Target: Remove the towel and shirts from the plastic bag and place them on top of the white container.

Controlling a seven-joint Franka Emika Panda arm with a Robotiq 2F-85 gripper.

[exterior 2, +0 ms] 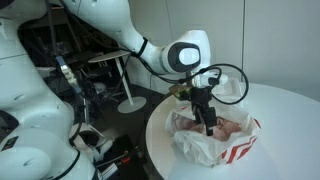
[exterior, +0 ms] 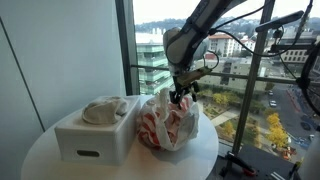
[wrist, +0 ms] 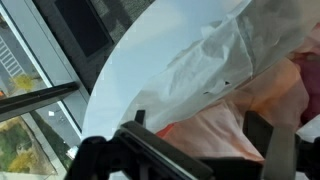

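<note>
The pale pink shirt (exterior 2: 226, 130) (wrist: 215, 135) lies uncovered below, between the wide-open fingers of my gripper, so my gripper goes further down through the bag's opening onto it next.
The white plastic bag (exterior: 160, 128) with red rings stands open on the round table, right beside the white container (exterior: 92, 140). A pale grey-beige towel (exterior: 106, 110) lies on the container's lid. My gripper (exterior: 182, 98) hangs over the bag's mouth, and in an exterior view the gripper (exterior 2: 207, 122) reaches down into the bag (exterior 2: 218, 148). In the wrist view my gripper (wrist: 200, 128) is open, fingers (wrist: 262, 135) standing apart either side of a pale pink shirt (wrist: 215, 135) inside the bag (wrist: 200, 60). Nothing is gripped. Another, darker pink shirt shows at the right edge of the wrist view.
The round white table (exterior: 50, 160) stands right against a tall window (exterior: 60, 50). A black stand with cables (exterior: 265, 80) rises at the right. White robot housings (exterior 2: 30, 110) and a pedestal stand (exterior 2: 130, 100) crowd the floor beside the table (exterior 2: 290, 110).
</note>
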